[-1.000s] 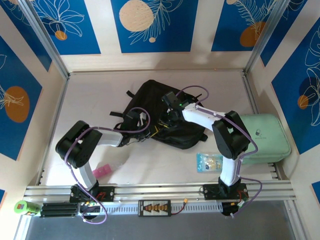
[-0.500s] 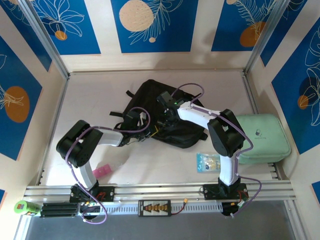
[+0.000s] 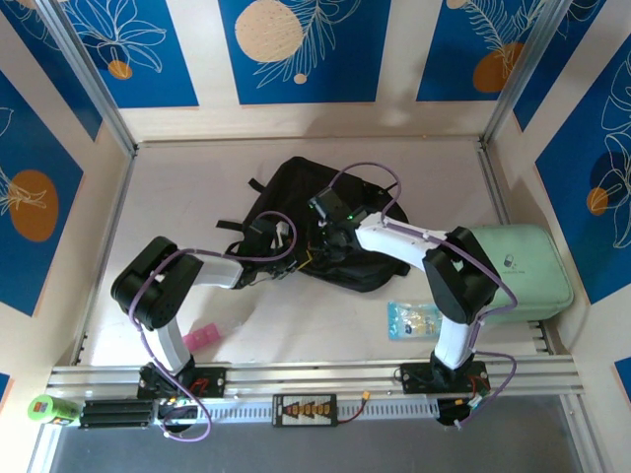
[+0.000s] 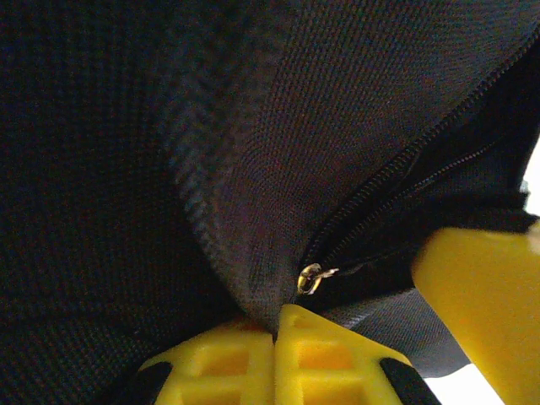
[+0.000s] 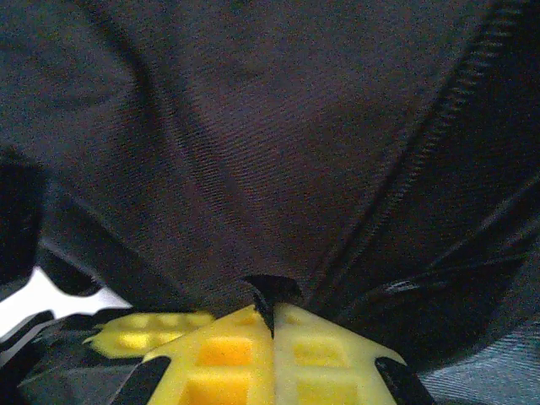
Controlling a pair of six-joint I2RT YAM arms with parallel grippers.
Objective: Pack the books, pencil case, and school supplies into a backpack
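Note:
My right gripper is to move outward along the zip line and let go of the small black tab by the backpack's far edge [image 3: 357,180], because that edge is farther outward than the gripper.
The black backpack [image 3: 296,187] lies at the table's middle, with both arms reaching onto its near side. My left gripper [image 3: 299,259] [image 4: 277,317] is shut on a fold of the backpack [image 4: 253,169] fabric, just beside the zip and a small metal ring [image 4: 309,278]. My right gripper [image 3: 325,239] [image 5: 272,314] is shut on a small black tab of the backpack [image 5: 278,126] next to a zip line. The mint-green pencil case [image 3: 523,271] lies at the right. A clear bag of supplies [image 3: 412,320] lies near the right arm's base. The books are out of view.
A pink item [image 3: 199,338] lies near the left arm's base. A green object [image 3: 47,406] sits at the front left rail. Walls close in the table on three sides. The two grippers are close together, each one's yellow finger showing in the other's wrist view.
My right gripper has closed on the backpack tab and shifted slightly left and nearer. The left gripper has stayed shut on the fabric.

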